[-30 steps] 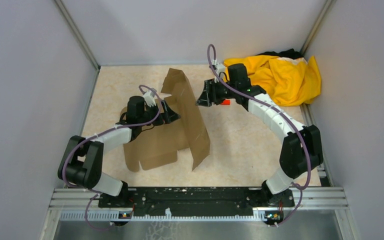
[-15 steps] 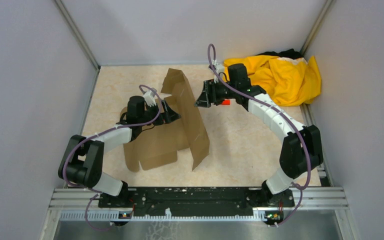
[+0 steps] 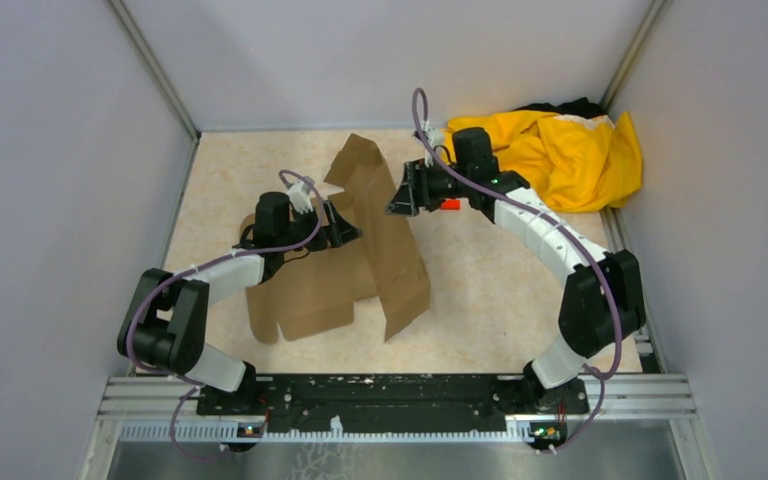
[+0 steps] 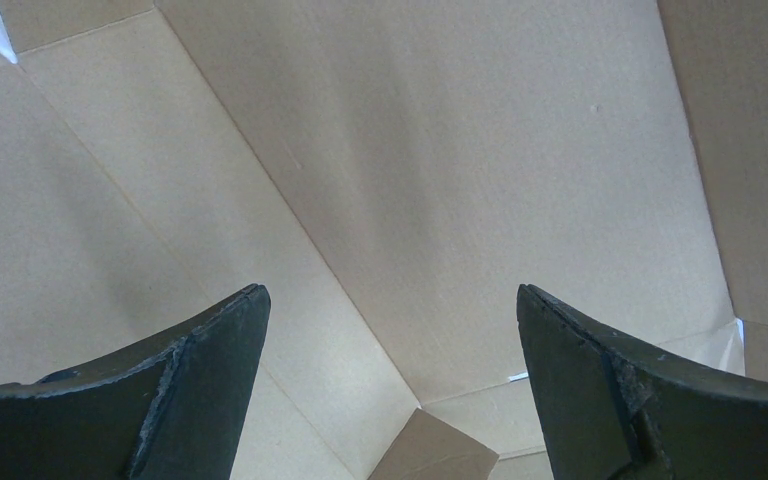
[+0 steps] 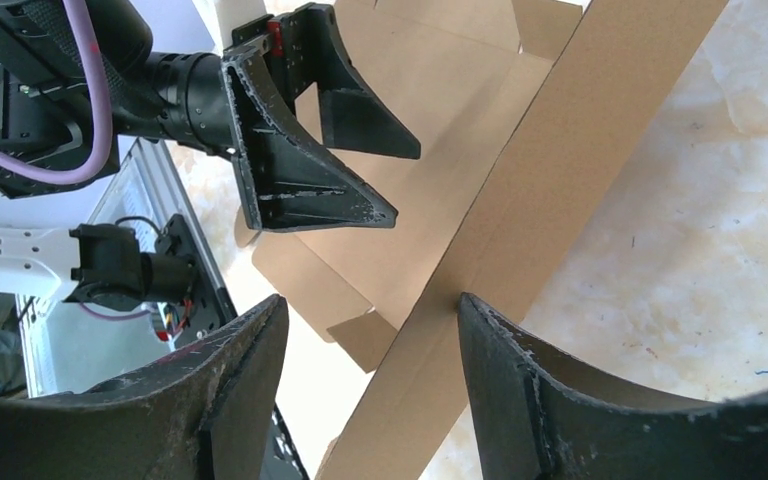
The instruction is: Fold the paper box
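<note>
My right gripper should go down next, tipping its open fingers astride the cardboard to close, since the raised panel's thin edge (image 3: 410,236) (image 5: 406,328) runs below it between them.
The paper box (image 3: 310,290) is a brown cardboard sheet, partly flat on the table, with one long panel (image 3: 392,240) raised on edge. My left gripper (image 3: 348,228) stands open on the panel's inner side; in the left wrist view cardboard (image 4: 460,150) fills everything ahead of the left gripper (image 4: 391,290), with nothing between the fingers. My right gripper (image 3: 398,200) is on the panel's outer side. In the right wrist view the right gripper (image 5: 372,298) is open astride the panel's edge (image 5: 520,230), which lies against the right-hand finger (image 5: 530,390) with a gap to the other.
A crumpled yellow cloth (image 3: 560,150) lies in the back right corner. A small red block (image 3: 450,204) sits on the table right by the right gripper. Grey walls close in the left, back and right sides, and the arms' mounting rail (image 3: 390,395) runs along the near edge.
The raised panel has leaned slightly to the right, its near end sliding right. The right gripper has shifted a little left and widened slightly. The left arm has not moved.
</note>
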`<state>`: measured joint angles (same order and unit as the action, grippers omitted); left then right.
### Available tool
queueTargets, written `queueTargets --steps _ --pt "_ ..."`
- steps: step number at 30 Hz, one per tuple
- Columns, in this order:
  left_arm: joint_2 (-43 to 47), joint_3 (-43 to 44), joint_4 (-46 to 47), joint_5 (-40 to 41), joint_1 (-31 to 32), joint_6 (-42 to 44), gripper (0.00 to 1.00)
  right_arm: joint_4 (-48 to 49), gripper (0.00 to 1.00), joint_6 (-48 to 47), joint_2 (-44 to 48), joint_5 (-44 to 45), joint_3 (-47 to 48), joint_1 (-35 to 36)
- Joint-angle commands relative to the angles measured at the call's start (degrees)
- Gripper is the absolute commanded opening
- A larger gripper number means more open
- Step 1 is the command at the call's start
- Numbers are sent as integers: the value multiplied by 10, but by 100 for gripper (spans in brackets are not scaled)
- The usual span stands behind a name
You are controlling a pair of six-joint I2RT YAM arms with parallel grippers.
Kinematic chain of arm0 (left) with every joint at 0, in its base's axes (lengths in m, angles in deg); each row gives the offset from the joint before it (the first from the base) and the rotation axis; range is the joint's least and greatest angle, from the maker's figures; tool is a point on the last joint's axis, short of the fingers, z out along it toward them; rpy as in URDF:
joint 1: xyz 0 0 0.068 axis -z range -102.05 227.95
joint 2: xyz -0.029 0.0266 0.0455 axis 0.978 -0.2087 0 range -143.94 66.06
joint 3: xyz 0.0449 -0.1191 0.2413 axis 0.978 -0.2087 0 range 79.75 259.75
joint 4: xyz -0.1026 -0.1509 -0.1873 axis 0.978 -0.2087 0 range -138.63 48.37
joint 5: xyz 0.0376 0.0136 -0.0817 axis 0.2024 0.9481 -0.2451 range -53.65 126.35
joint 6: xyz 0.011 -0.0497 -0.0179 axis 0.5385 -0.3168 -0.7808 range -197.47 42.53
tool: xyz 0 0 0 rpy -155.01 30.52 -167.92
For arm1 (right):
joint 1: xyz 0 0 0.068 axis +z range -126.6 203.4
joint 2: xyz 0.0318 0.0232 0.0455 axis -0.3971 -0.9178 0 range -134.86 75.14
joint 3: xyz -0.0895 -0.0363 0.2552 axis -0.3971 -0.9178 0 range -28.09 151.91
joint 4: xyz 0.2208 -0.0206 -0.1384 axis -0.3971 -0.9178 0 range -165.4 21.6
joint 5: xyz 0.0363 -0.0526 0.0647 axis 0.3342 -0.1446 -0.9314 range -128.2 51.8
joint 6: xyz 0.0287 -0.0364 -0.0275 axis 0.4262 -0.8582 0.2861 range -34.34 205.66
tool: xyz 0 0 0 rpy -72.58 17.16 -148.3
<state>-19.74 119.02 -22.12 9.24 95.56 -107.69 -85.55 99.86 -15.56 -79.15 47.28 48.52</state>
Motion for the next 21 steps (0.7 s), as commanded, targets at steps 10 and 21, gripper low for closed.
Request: queueTargets --steps 10,21 --pt "-8 -7 21 -9 -3 9 99 -147 36 -79 -85 301 79 56" --pt "-25 0 21 -12 -7 23 99 -118 33 -103 -136 396 51 58"
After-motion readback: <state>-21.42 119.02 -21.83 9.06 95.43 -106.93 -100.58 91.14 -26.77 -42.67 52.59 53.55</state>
